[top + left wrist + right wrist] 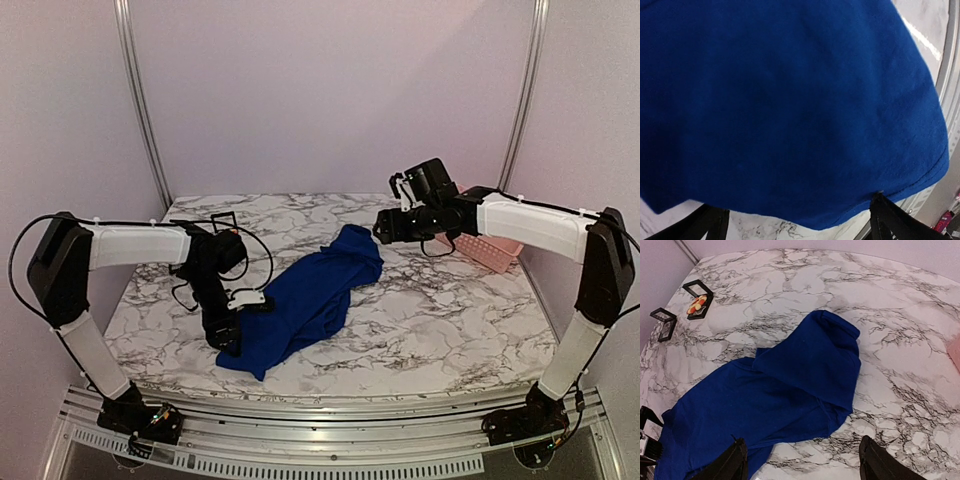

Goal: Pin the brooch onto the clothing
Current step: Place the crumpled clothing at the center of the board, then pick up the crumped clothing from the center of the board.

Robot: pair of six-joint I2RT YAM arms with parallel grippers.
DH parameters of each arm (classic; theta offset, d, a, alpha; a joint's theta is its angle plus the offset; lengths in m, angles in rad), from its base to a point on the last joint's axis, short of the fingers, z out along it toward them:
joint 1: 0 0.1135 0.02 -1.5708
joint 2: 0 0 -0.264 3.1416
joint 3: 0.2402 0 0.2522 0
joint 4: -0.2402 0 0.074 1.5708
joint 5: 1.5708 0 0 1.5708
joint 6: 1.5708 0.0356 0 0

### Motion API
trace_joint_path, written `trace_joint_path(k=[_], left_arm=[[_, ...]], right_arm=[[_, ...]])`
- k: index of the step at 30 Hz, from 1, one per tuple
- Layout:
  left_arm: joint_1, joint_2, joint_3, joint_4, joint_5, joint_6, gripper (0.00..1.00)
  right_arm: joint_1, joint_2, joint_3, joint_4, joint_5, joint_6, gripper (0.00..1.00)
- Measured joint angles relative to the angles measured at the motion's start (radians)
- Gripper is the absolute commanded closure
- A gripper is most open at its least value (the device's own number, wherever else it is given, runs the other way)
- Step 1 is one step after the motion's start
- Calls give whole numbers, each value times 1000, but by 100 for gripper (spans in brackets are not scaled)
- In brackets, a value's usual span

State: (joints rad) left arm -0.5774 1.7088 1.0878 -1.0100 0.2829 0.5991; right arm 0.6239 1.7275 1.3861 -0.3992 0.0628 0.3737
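My left gripper stays low and closes its fingers on the hem at the shirt's near end (801,219) next, because that hem already lies between its open fingers.
The clothing (310,295) lies crumpled and folded over itself in a long diagonal strip on the marble table, plain blue side up. The brooch (697,304), yellow, orange and red, rests in a small black open box at the table's far left. My left gripper (228,338) is low at the shirt's near-left end and stands open. In the left wrist view the blue cloth (790,100) fills the frame, and one fingertip (885,207) touches its hem. My right gripper (802,462) hovers open above the shirt's far end (815,360), holding nothing.
A second black square frame (664,322) lies beside the brooch's box. A pink basket (490,250) stands at the back right, under the right arm. Metal posts rise at both back corners, and a rail (330,405) runs along the near edge.
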Motion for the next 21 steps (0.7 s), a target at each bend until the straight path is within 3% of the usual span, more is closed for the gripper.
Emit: trace_joint_path(k=[3,7,10,15,21], left_arm=[[-54,4,-24,1,-32,7,9],[-69,11,-21,3,-61,6,30],[-71,17,-20,9,-70,1,50],[-71,18,-35,15,-86,-4,100],[-61,-10,-61,35,-114,-38,100]], right_arm=[[33,24,12,34,-53,-24,25],[38,138,160,16,-84,-51,25],[35,260,337,-6,-87,-76,25],[39,443,555,-59,-88,-121,26],[75,568,586,-124,-90,-160,25]])
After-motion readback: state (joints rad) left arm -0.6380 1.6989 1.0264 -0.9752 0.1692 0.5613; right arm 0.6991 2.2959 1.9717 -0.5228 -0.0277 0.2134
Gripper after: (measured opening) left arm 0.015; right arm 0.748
